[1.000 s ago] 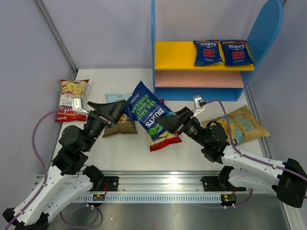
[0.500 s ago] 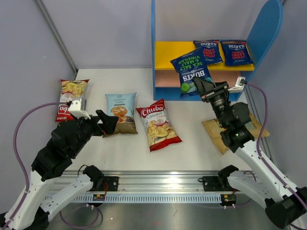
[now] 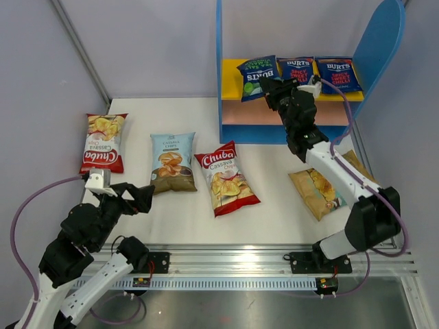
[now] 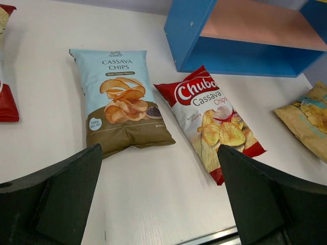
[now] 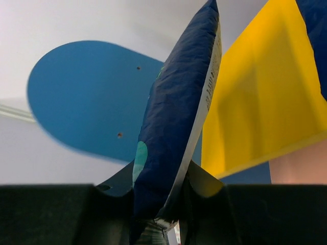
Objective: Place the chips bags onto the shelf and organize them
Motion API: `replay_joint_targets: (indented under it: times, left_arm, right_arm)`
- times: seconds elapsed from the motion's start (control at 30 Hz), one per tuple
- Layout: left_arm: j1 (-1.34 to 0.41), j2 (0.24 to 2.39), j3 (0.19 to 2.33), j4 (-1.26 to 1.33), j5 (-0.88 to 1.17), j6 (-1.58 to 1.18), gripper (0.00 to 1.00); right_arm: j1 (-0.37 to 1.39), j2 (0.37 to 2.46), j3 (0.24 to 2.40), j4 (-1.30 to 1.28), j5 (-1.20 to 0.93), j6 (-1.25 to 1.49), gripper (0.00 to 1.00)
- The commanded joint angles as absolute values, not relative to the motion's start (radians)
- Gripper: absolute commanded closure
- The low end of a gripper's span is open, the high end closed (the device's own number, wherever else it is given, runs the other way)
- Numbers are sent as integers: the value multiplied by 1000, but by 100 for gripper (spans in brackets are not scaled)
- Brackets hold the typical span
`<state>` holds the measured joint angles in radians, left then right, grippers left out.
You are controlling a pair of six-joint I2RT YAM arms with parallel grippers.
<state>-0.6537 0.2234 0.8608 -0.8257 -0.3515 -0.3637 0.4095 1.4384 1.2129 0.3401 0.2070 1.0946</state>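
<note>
I should move my right gripper down toward the blue side farthest from the other Burts bags and release the bag, as bare yellow board shows there.
My right gripper [image 3: 269, 88] is shut on a dark blue Burts bag [image 3: 255, 74], held over the left part of the shelf's yellow upper board [image 3: 233, 82]; the wrist view shows the bag [image 5: 173, 117] edge-on between the fingers. Two more Burts bags [image 3: 299, 69] [image 3: 338, 73] lie on that board to its right. On the table lie a Chuba bag [image 3: 101, 142] at the left, the cassava bag [image 3: 171, 162], a second Chuba bag [image 3: 226, 178] and the tan-gold bag [image 3: 319, 190]. My left gripper [image 3: 137, 197] is open and empty, near the front edge, with the cassava bag [image 4: 121, 101] ahead.
The shelf's pink middle board [image 3: 254, 114] and blue base [image 3: 260, 134] hold nothing. Its tall rounded blue side [image 3: 381, 41] stands at the right. Grey walls close in left and back. A metal rail [image 3: 233, 264] runs along the near edge.
My right gripper has carried the Burts bag from over the table to above the left of the yellow board. My left arm has let go of it and drawn back toward the front left.
</note>
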Motion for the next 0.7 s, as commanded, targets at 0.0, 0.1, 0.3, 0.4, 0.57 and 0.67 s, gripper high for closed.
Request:
replay_joint_targets:
  times: [0.0, 0.1, 0.3, 0.4, 0.57, 0.67]
  left_arm:
    - [-657, 212, 853, -796, -431, -376, 1]
    - [-655, 204, 850, -793, -436, -370, 1]
    - [-643, 192, 847, -788, -430, -364, 1]
    - [-643, 183, 845, -784, -417, -361, 1]
    - [-643, 178, 845, -784, -420, -360, 1]
    - [-643, 170, 845, -782, -420, -362, 1]
  right_arm:
    - [405, 1556, 1360, 364, 308, 1163, 82]
    - [406, 1667, 1464, 325, 331, 1206, 82]
    - [434, 1877, 1762, 69, 388, 1229, 80]
    - [446, 1957, 1914, -144, 393, 1272, 80]
    - [488, 2006, 2029, -352, 471, 1321, 74]
    - [494, 2022, 2068, -440, 474, 1367, 65]
